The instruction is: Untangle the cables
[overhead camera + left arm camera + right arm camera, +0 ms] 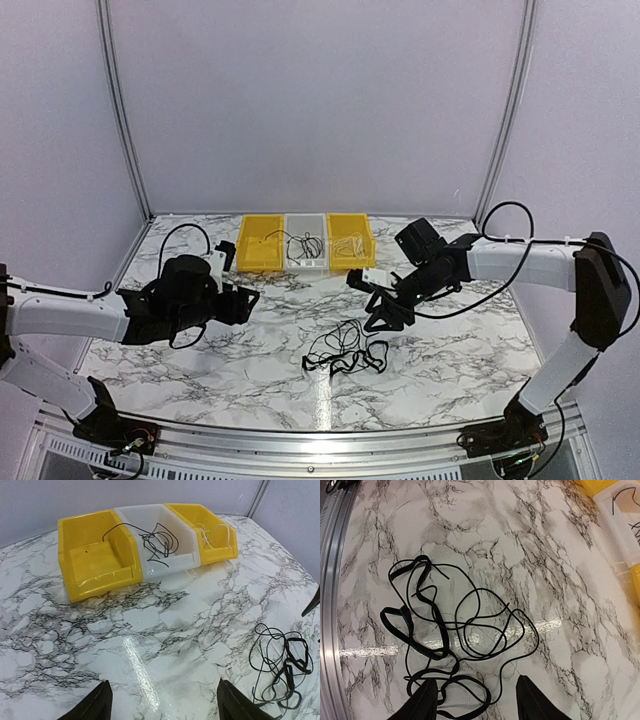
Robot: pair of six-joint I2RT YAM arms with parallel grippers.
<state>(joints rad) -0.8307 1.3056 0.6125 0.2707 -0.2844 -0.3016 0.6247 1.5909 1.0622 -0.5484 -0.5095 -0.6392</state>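
Note:
I should next move my right gripper down and to its left in the top view, onto the loosely spread parts of the thin far cable loops.
The tangle of thin black cables (345, 352) lies on the marble table at centre front. It fills the right wrist view (452, 635) and shows at the right edge of the left wrist view (280, 667). My right gripper (385, 312) is open and hangs just above the tangle's far right side, its fingertips (427, 700) over the loops, holding nothing. My left gripper (245, 300) is open and empty, well left of the tangle, its fingertips (97, 705) above bare marble.
Three bins stand side by side at the back: a yellow bin (259, 243), a white bin (306, 242) with a black cord in it, and a yellow bin (351, 240) with a pale cord. A metal rail (320, 440) runs along the table's front edge.

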